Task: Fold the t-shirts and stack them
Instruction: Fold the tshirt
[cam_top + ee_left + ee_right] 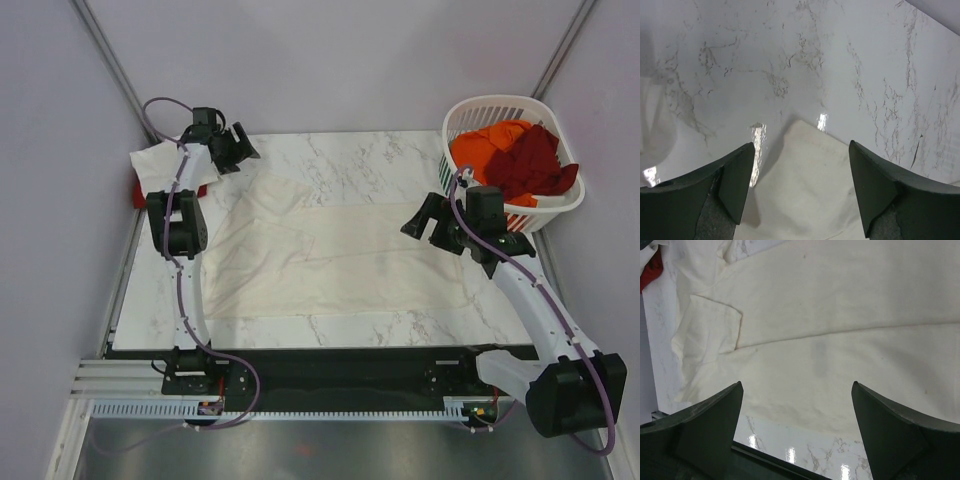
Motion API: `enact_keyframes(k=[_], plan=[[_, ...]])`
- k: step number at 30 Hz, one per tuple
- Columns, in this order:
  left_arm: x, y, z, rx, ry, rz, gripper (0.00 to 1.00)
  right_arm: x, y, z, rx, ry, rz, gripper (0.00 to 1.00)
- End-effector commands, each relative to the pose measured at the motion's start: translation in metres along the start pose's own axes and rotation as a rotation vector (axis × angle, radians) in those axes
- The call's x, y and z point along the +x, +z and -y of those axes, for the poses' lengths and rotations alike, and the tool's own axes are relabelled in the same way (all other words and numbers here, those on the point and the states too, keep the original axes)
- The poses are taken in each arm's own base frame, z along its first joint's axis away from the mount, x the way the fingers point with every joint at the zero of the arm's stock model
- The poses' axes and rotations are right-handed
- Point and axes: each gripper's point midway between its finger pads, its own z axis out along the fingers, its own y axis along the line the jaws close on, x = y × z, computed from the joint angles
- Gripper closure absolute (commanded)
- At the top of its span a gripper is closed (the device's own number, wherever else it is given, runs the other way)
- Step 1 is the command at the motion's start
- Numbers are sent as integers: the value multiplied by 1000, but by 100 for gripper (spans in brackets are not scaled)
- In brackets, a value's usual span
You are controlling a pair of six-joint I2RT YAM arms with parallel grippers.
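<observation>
The shirt's far corner point(799, 130) lies below my left gripper and to its right in the top view, so next my left gripper needs to move down that way and close there.
A large cream-white t-shirt point(330, 250) lies spread flat on the marble table point(400, 150). My left gripper point(236, 155) hovers open over its far left corner. In the left wrist view that corner point(805, 180) lies between the dark fingers point(735, 185), and nothing is gripped. My right gripper point(428, 232) hangs open above the shirt's right side. The right wrist view looks across the cloth point(830, 330) and a sleeve point(710, 335). A cream-white shirt point(160, 160) rests on a red one point(140, 192) at the table's left edge. Orange point(490, 140) and dark maroon point(535, 160) shirts fill the basket.
The white slatted laundry basket point(470, 112) stands at the far right corner, just behind the right arm. Grey walls close in on both sides. The table's near edge point(790, 460) meets a dark rail below the right fingers.
</observation>
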Motion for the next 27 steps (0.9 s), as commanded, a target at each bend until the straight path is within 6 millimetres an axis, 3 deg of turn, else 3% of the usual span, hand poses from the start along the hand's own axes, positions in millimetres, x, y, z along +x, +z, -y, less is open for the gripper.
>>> enact_keyframes(k=[1, 3, 6, 10, 15, 16, 20, 25, 27], plan=[[2, 17, 14, 115, 51, -37, 17, -15, -9, -30, -108, -57, 34, 2], [16, 32, 5, 109, 16, -77, 17, -13, -8, -33, -119, -63, 22, 2], [33, 40, 9, 145, -21, -134, 17, -12, -6, -33, -117, -63, 14, 2], [50, 40, 29, 236, -54, -207, 19, -10, 0, -31, -108, -60, -3, 2], [59, 41, 28, 248, -75, -236, 27, -12, 6, -31, -101, -57, -13, 2], [69, 44, 41, 256, -53, -253, 29, -12, 6, -30, -97, -55, -12, 2], [74, 50, 38, 254, -53, -262, 47, -10, 7, -27, -90, -55, -18, 2], [81, 55, 33, 249, -40, -275, 58, -8, 8, -26, -87, -56, -22, 2], [85, 57, 30, 247, -35, -283, 71, -6, 9, -24, -82, -54, -27, 2]])
